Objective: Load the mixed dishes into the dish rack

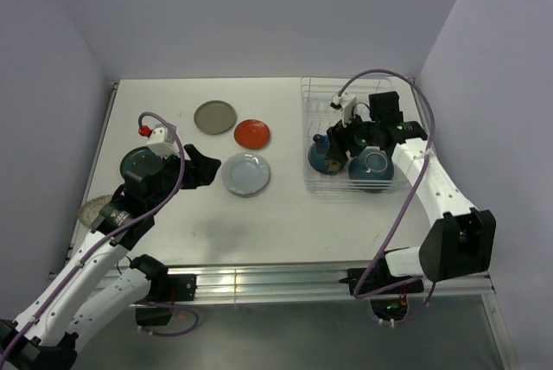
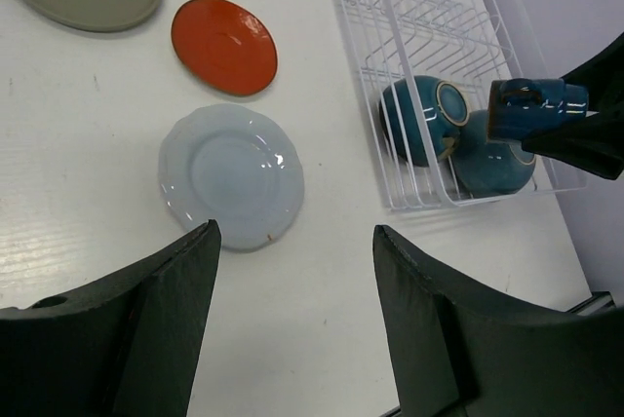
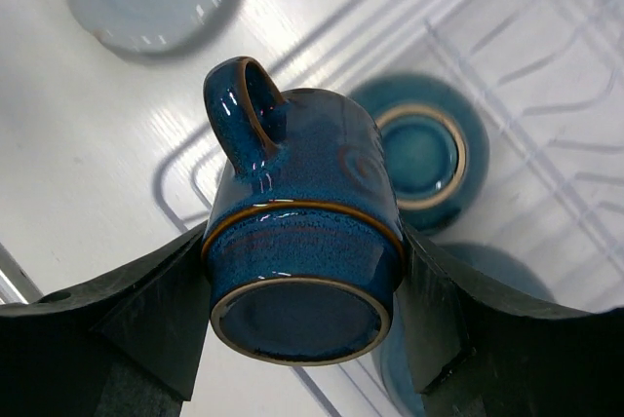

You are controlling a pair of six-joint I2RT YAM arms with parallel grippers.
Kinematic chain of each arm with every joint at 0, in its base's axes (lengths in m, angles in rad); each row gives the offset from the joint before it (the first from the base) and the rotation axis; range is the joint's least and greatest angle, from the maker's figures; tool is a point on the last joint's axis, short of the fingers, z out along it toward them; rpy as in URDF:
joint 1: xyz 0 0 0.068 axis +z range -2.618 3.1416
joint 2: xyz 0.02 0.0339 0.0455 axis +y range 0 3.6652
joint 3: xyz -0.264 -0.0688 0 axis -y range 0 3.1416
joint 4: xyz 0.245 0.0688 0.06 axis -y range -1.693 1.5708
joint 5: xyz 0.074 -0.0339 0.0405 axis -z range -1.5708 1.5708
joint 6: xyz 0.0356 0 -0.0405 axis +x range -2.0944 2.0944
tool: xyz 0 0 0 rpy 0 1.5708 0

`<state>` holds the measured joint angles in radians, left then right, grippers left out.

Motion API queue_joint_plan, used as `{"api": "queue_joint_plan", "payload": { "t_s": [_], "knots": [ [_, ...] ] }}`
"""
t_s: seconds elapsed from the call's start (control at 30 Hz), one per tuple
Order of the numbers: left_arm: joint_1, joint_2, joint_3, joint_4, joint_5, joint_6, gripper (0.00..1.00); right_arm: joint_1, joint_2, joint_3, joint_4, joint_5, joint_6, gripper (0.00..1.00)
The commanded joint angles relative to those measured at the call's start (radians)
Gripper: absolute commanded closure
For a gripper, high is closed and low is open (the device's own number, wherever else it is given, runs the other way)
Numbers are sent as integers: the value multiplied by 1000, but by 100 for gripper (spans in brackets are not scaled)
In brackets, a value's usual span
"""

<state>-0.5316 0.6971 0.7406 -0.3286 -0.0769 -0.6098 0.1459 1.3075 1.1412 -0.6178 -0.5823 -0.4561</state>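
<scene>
My right gripper holds the mug [image 3: 292, 173] and needs to bring it back and down next, into the near corner of the rack by the pale plate, which the bowls leave empty.
My right gripper [image 3: 302, 242] is shut on a dark blue mug [image 3: 292, 173], held base towards the camera, handle up, above the white wire dish rack [image 1: 315, 93]. In the rack lie two teal-blue bowls [image 1: 324, 156] [image 1: 371, 168]. On the table left of the rack are a grey-olive plate [image 1: 214, 116], an orange-red plate [image 1: 251, 133] and a pale blue-white plate [image 1: 246, 173]. My left gripper [image 2: 294, 232] stands open above the table just short of the pale plate [image 2: 231, 173], with nothing between its fingers.
The rack [image 2: 439, 37] has upright wire slots at its far end. A pale round thing [image 1: 93, 210] lies at the table's left edge, partly under my left arm. Walls close in on the table on the left, back and right.
</scene>
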Motion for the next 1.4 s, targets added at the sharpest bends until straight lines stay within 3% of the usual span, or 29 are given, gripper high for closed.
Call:
{"api": "queue_joint_plan", "payload": {
  "t_s": [0.0, 0.6, 1.03, 1.1, 1.37],
  "knots": [
    [2, -18, -13, 0, -23, 48, 30, 0, 36, 74, -112, 96, -61, 100],
    [2, -41, -21, 22, -1, 51, 29, 116, 239, 117, -201, 279, -64, 100],
    [2, -44, -24, 23, -1, 51, 29, 181, 337, 167, -250, 325, -64, 85],
    [2, -44, -23, 23, -1, 51, 29, 184, 354, 176, -260, 328, -64, 80],
    [2, -44, -26, 26, 2, 51, 29, 210, 354, 172, -263, 361, -59, 37]
  ]
}}
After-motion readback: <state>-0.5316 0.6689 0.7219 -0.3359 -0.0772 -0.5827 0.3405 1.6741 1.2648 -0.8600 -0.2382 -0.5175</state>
